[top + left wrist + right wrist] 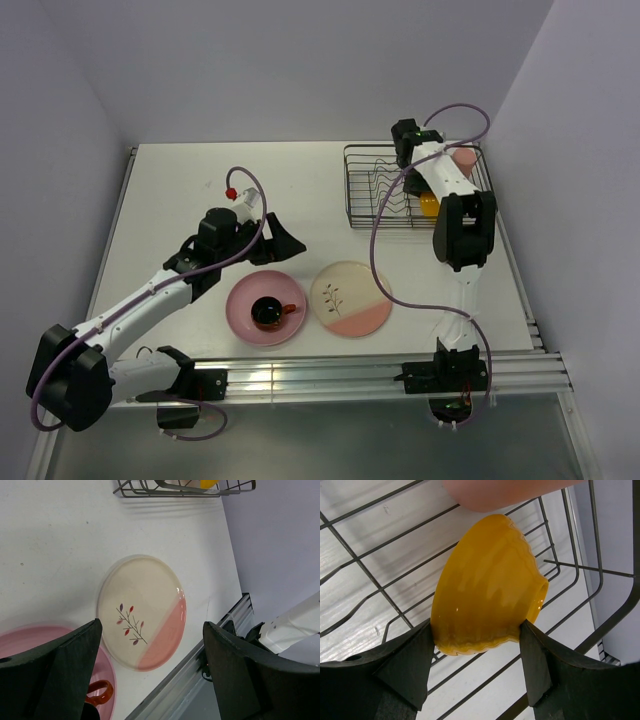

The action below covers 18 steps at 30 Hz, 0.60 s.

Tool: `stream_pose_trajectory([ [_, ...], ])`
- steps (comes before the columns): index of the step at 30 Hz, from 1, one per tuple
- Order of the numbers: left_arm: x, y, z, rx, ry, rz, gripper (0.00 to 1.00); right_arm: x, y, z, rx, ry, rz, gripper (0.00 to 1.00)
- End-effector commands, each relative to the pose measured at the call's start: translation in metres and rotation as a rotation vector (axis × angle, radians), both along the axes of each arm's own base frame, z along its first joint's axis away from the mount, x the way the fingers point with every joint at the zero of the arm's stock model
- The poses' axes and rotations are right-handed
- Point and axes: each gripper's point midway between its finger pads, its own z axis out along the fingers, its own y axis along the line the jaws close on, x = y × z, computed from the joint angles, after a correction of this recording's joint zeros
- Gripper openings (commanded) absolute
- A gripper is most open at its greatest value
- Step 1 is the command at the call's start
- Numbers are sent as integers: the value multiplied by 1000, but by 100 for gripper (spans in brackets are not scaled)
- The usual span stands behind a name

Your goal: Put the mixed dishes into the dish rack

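My left gripper comes back and down onto the cup's rim point(254, 312) opposite the handle next, since the red-orange cup's handle points toward the cream plate point(350, 298).
The dish rack point(385, 190) stands at the back right. My right gripper point(437, 208) reaches into it and is shut on the yellow bowl point(485, 585), tilted on its side over the rack wires point(370, 580); both fingers touch its rim. The pink tumbler point(465, 158) sits in the rack's far right corner, just beyond the bowl point(505, 492). The pink plate point(245, 300) lies near the front with the red-orange cup point(268, 313) on it. The cream plate point(350, 298) lies to its right. My left gripper point(285, 240) is open and empty, above the table behind both plates point(150, 670).
The metal rail point(330, 375) runs along the table's near edge, close to both plates. Purple walls close in the back and right sides. A purple cable point(375, 250) hangs from the right arm across the rack front and past the cream plate.
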Motion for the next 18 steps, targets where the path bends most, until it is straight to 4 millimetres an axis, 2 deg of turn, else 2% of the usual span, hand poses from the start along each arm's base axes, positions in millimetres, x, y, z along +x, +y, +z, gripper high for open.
stream_pose_trajectory([
  [1,2,-3,7,-12,-41,-22,88,13,0,-4,14,-45,-21,48],
  [2,2,-2,7,-11,-38,-22,88,13,0,-4,14,-49,-20,57],
  [4,2,-2,7,-9,-37,-22,88,13,1,-6,23,-54,-14,64],
  [7,3,-2,4,-2,-33,-17,88,13,2,-7,31,-59,-11,68],
  [10,2,-3,0,2,-18,-24,88,16,5,-5,48,-72,2,79],
  [13,1,-4,-3,2,-11,-25,88,17,6,-7,52,-69,3,85],
  [18,3,-3,-8,18,-1,-18,88,17,8,-3,65,-89,9,88],
])
